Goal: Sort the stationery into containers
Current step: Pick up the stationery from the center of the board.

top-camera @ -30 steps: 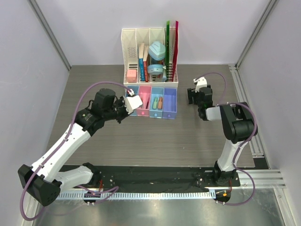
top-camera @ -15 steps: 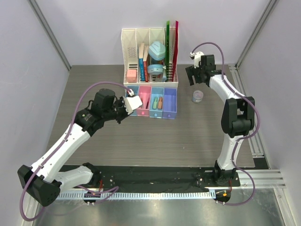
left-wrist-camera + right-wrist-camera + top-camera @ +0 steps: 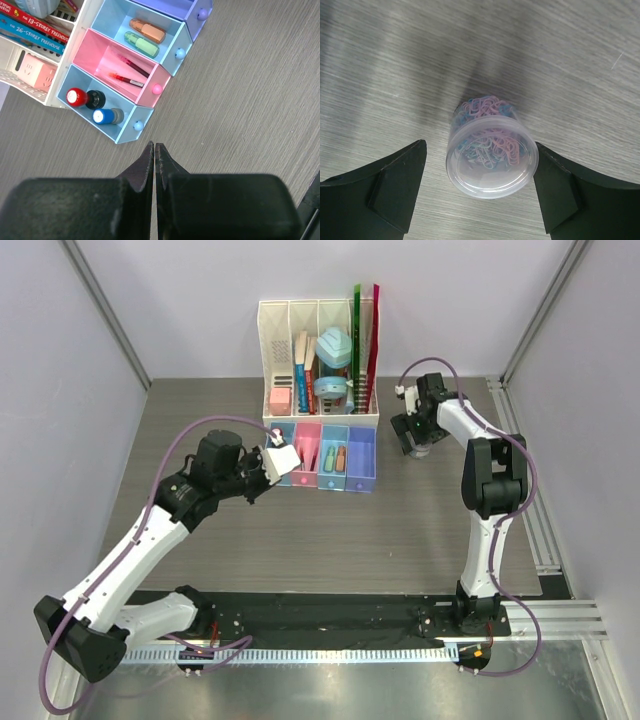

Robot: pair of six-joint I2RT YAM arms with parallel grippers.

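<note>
The right gripper should next stay in place and close its fingers onto the rim of the clear round tub (image 3: 421, 451) (image 3: 492, 157), because that rim is already between them.
A clear round tub of pastel paper clips (image 3: 491, 155) stands on the table between the fingers of my open right gripper (image 3: 480, 147); the right finger (image 3: 560, 190) is close to its rim, the left finger (image 3: 395, 185) stands apart. From above, the right gripper (image 3: 413, 434) covers most of the tub. The containers are a joined row: the blue bin (image 3: 119, 139) holds a red-capped (image 3: 76, 96) and a blue-capped cylinder (image 3: 103, 116), the pink bin (image 3: 97, 52) two dark-red pens (image 3: 127, 80), the light blue bin (image 3: 117, 22) an orange (image 3: 147, 31) and a green piece (image 3: 141, 44), then the purple bin (image 3: 361, 458). My left gripper (image 3: 154, 146) is shut on nothing, just in front of the blue bin.
A tall white slotted organiser (image 3: 318, 315) with books, rulers and teal items stands directly behind the bins. A metal rail (image 3: 520, 455) runs along the table's right edge, close to the right arm. Grey walls close in both sides.
The right arm unfolded, swung to the back of the table, then came down over the tub with its jaws spreading wider. The left arm has barely moved.
</note>
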